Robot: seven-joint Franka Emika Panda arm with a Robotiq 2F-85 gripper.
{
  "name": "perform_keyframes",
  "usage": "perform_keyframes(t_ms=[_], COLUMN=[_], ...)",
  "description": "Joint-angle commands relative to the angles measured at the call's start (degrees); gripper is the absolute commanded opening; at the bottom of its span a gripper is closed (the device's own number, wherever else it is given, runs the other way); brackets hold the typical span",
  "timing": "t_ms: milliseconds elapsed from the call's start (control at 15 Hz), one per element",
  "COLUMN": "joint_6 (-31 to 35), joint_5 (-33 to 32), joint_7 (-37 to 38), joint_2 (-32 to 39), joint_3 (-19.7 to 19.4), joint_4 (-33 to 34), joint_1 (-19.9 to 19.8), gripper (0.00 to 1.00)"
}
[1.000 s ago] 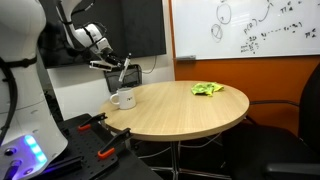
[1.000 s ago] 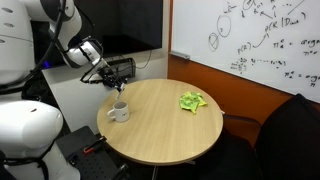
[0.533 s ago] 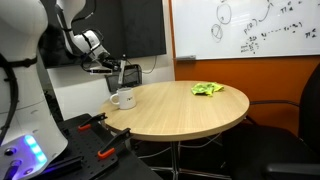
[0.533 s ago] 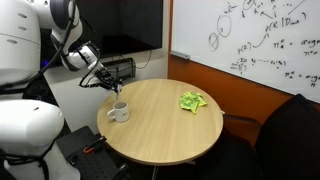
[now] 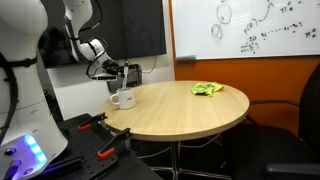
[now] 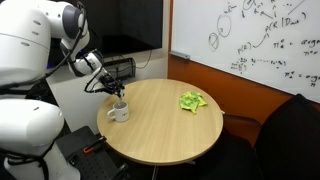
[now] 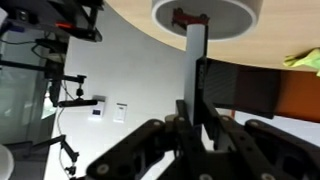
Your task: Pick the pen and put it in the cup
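The pen's grey body already points straight in. Next I should lower my gripper toward the white mug's round opening below it and open to release the pen.
A white mug stands near the edge of the round wooden table; it shows in both exterior views. My gripper hangs just above the mug and is shut on the pen. In the wrist view the jaws clamp the pen's grey shaft, which points straight at the mug's round opening. Something red shows inside the mug. In the exterior views the pen shows as a light shaft pointing down at the mug.
A green cloth lies on the far side of the table. Orange-handled clamps sit on the robot base beside the table. A black chair stands by the table. A whiteboard hangs on the wall behind.
My gripper has turned and come down with the pen, from beside and above the mug to right over its opening.
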Motion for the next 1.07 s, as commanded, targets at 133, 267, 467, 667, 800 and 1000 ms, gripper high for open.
perform_keyframes(t_ms=[133,267,467,667,800,1000], joint_6=[-2.46,-2.26,-2.49,0.06,3.79,4.16], joint_5=[0.52,0.92,3.11,5.02,7.58,11.17], joint_7=[0.68,0.0,-1.81,-6.26,-9.71,-10.8], joint_2=[4.39,4.59,2.61,-0.85,-4.59,-8.61], joint_3=[-0.87,-0.69,0.08,1.38,2.55,2.34], joint_4=[3.95,4.29,3.65,2.18,0.32,-0.4], joint_1=[1.41,1.48,0.86,-0.1,-1.25,-0.72], gripper=[0.05,0.47,0.68,0.92,1.0,1.0])
